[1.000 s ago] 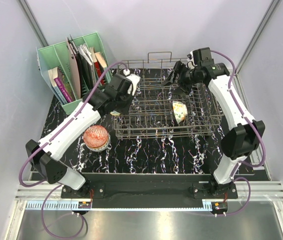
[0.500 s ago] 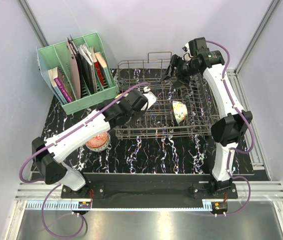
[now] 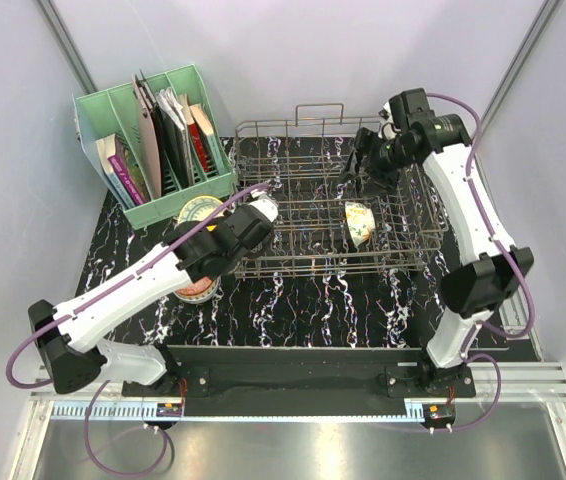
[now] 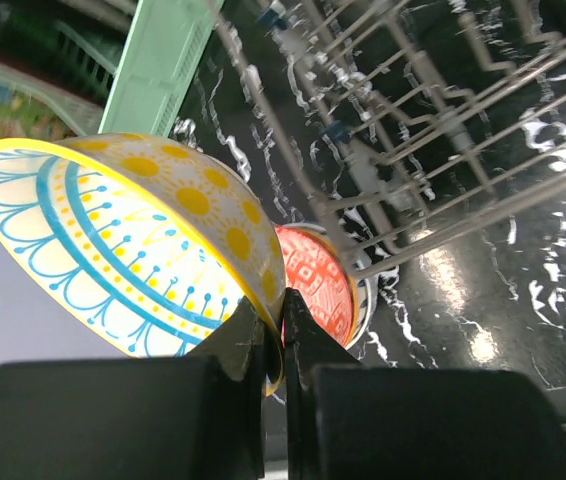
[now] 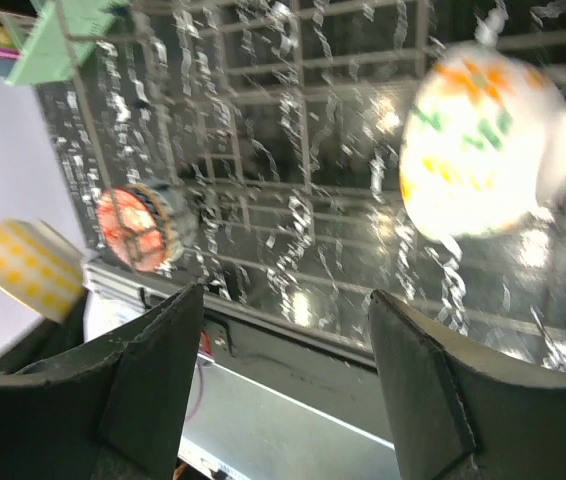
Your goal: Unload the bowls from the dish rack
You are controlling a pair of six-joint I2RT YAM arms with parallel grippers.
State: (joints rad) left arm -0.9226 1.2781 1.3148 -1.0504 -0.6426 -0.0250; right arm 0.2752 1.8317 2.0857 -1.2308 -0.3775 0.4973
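The robot will next bring its left gripper past the red-pink bowl (image 4: pixel 318 280) and down to let go, since clear tabletop lies below it and to its left in the top view.
My left gripper (image 4: pixel 275 320) is shut on the rim of the tan-yellow bowl (image 4: pixel 133 250), which has blue and yellow patterns inside. I hold it tilted, outside the dish rack's left end, next to the green file holder (image 3: pixel 200 211). The red-pink patterned bowl (image 4: pixel 318 280) sits on the table below it, partly hidden under my left arm in the top view (image 3: pixel 195 287). The floral cream bowl (image 3: pixel 359 222) lies in the grey wire dish rack (image 3: pixel 403 250). My right gripper (image 3: pixel 360 165) hangs open and empty over the rack's back right. The floral bowl also shows in the right wrist view (image 5: pixel 483 140).
A green plastic file holder (image 3: pixel 143 130) with books stands at the back left, close to the held bowl. The table is black marble-patterned (image 3: pixel 313 310). Grey walls close in the left, right and back.
My left arm has swung from the rack's back left corner forward and left, carrying the tan-yellow bowl out over the table. My right gripper has shifted slightly above the rack.
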